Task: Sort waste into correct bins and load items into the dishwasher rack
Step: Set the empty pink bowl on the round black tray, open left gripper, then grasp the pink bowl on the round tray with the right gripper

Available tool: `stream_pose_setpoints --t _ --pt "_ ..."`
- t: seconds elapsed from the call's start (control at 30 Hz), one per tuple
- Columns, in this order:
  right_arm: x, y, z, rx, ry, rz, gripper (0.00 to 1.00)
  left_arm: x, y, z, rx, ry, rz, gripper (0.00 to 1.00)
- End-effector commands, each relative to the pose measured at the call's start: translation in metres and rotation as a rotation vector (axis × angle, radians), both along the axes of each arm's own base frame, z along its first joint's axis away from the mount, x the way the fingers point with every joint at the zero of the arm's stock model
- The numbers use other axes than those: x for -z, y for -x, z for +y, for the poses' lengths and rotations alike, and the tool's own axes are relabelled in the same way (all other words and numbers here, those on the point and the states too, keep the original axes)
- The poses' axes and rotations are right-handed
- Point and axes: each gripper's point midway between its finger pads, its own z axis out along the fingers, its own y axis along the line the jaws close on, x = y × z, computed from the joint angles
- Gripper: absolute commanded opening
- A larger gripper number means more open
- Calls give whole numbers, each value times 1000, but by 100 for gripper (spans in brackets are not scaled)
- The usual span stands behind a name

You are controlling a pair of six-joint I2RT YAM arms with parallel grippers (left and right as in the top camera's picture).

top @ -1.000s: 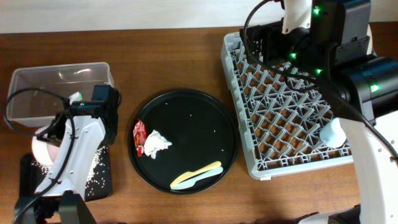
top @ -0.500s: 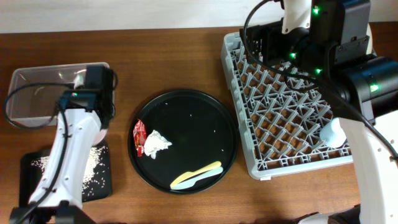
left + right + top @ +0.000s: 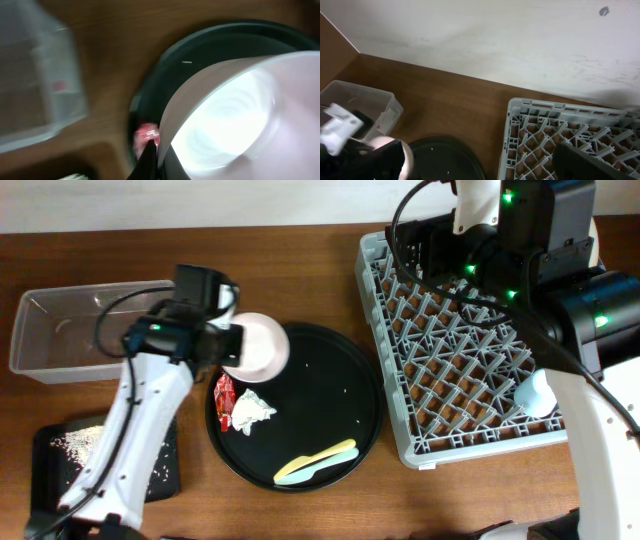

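Observation:
I will next lower the small pink bowl (image 3: 260, 346) in my left gripper toward the right in the overhead view, onto the bare middle of the round tray, clear of the wrapper.
My left gripper (image 3: 234, 345) is shut on the rim of the small pink bowl (image 3: 260, 346), holding it tilted above the left edge of the round black tray (image 3: 340, 380). In the left wrist view the bowl (image 3: 235, 115) fills the right side, and the dark fingers (image 3: 148, 162) pinch its rim. On the tray lie a red wrapper (image 3: 224, 398), a crumpled napkin (image 3: 253, 409), and yellow (image 3: 325, 453) and pale blue (image 3: 298, 472) utensils. My right gripper (image 3: 477, 150) hangs open and empty near the grey rack's (image 3: 455, 360) far left corner.
A clear tub (image 3: 80, 330) stands at the left. The flat black tray (image 3: 165, 480) at the front left holds scattered rice grains (image 3: 75, 442). A light blue cup (image 3: 535, 392) sits in the rack's right side. Bare wood lies between the round tray and the rack.
The left arm has swung up and to the right from the flat black tray, carrying the bowl past the clear tub to the round tray. The right arm has not moved.

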Motion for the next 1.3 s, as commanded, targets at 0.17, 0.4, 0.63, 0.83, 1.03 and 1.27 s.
stream_pose_setpoints --t 0.17,0.4,0.63,0.83,1.03,1.27 --pt "1 -1 0 11 0 1 98 90 -5 -69 142 132 178 0" --pt "1 -1 0 11 0 1 98 118 2 -99 206 202 256 20" --pt "1 0 3 -10 -11 5 98 70 -24 -86 178 200 137 94" --pt "42 11 1 -13 40 172 99 -48 -32 -12 5 66 -62 99" --pt "146 17 26 -91 123 547 81 -143 20 61 -168 33 -229 99" --pt "280 9 74 -168 275 864 71 -209 102 103 -318 44 -425 99"
